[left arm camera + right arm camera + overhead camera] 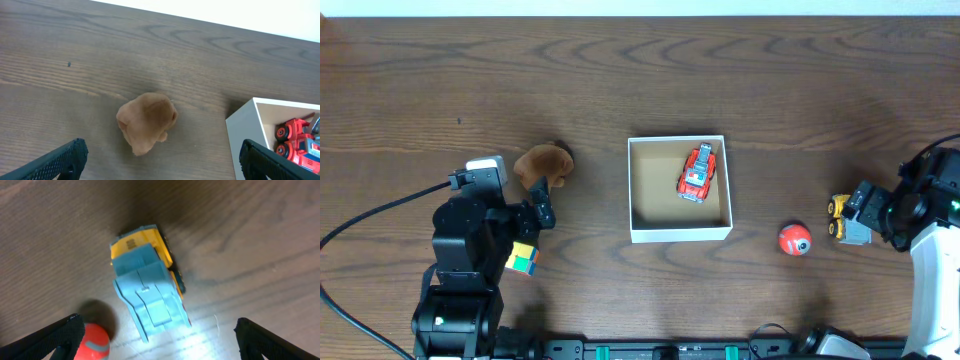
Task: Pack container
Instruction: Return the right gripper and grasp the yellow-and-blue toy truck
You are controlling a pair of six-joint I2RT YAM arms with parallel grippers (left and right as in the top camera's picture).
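The grey-blue bed point(855, 233) point(152, 297) of the yellow dump truck is below the open fingers of my right gripper. The gripper needs to lower over it next and close.
The container point(680, 234), a square white-walled box with a tan inside, sits mid-table and holds a red toy truck point(696, 173). Its corner point(242, 125) and the truck point(295, 140) show in the left wrist view. A brown plush toy point(542, 163) lies left of it, also in the left wrist view point(147, 122). My left gripper point(542, 208) point(162, 162) is open just short of the plush. A yellow and grey-blue toy truck point(841, 218) point(147, 280) lies at the right. My right gripper point(858, 218) point(160, 337) is open above its rear end.
A red ball point(794, 240) lies between the container and the yellow truck, close to my right gripper's finger point(92, 342). A multicoloured cube point(522, 258) sits beside the left arm. Black cables run along the left and front edges.
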